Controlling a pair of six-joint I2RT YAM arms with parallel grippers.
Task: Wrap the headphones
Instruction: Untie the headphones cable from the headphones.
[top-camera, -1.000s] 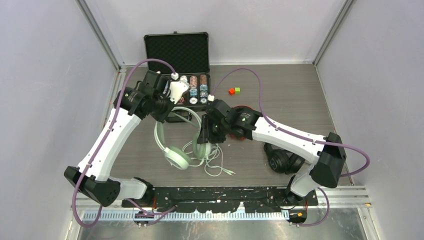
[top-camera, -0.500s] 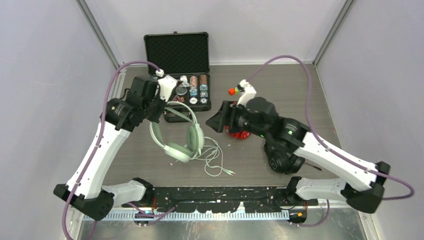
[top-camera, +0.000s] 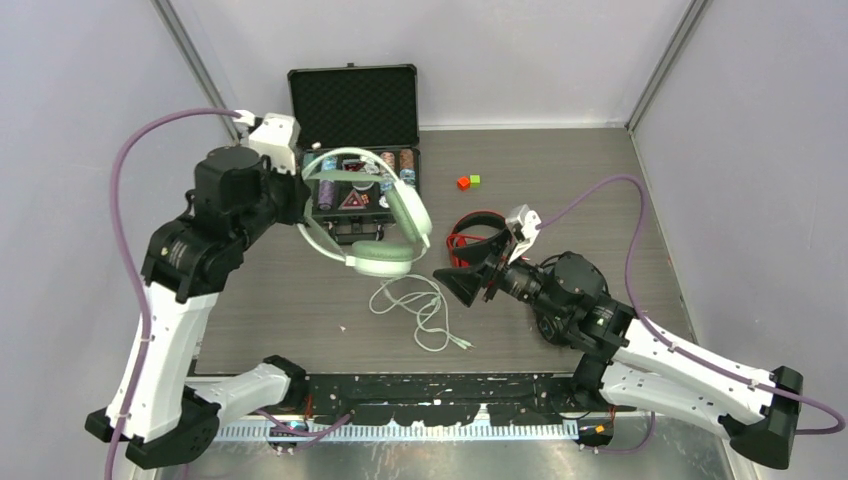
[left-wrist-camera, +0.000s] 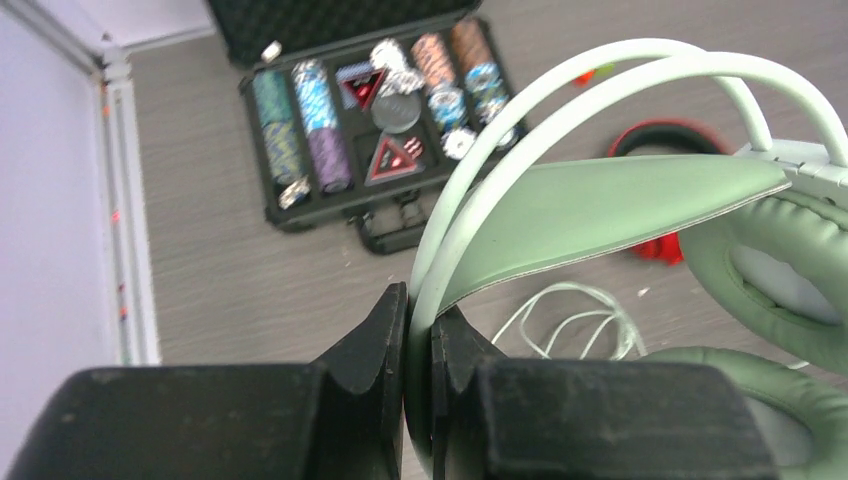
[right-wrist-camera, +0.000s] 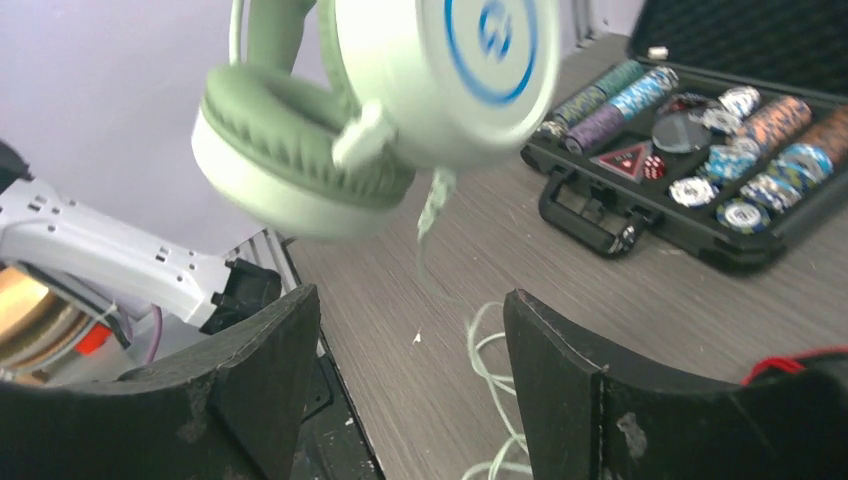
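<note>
My right gripper will move gently toward the cable's hanging part under its plug and close on it, since the pale cable (right-wrist-camera: 490, 375) hangs clear below the ear cup.
My left gripper (top-camera: 303, 212) (left-wrist-camera: 420, 330) is shut on the thin headband of the mint-green headphones (top-camera: 378, 222) (left-wrist-camera: 610, 205) and holds them in the air in front of the case. Their pale cable (top-camera: 418, 308) (right-wrist-camera: 490, 375) trails down in loops onto the table. To the right of those loops my right gripper (top-camera: 466, 284) (right-wrist-camera: 410, 370) stands open and empty, high over the table and facing the hanging ear cup (right-wrist-camera: 440, 70). The red headphones (top-camera: 474, 232) lie behind it. The black headphones (top-camera: 556, 322) are partly hidden under the right arm.
An open black case (top-camera: 352, 120) (right-wrist-camera: 600, 215) holding poker chips stands at the back of the table. A small red cube (top-camera: 463, 183) and a green cube (top-camera: 475, 179) lie right of it. Grey walls close in both sides.
The left arm has lifted the mint-green headphones higher and toward the case. The right gripper has opened and pulled back to the near right, away from the ear cups.
</note>
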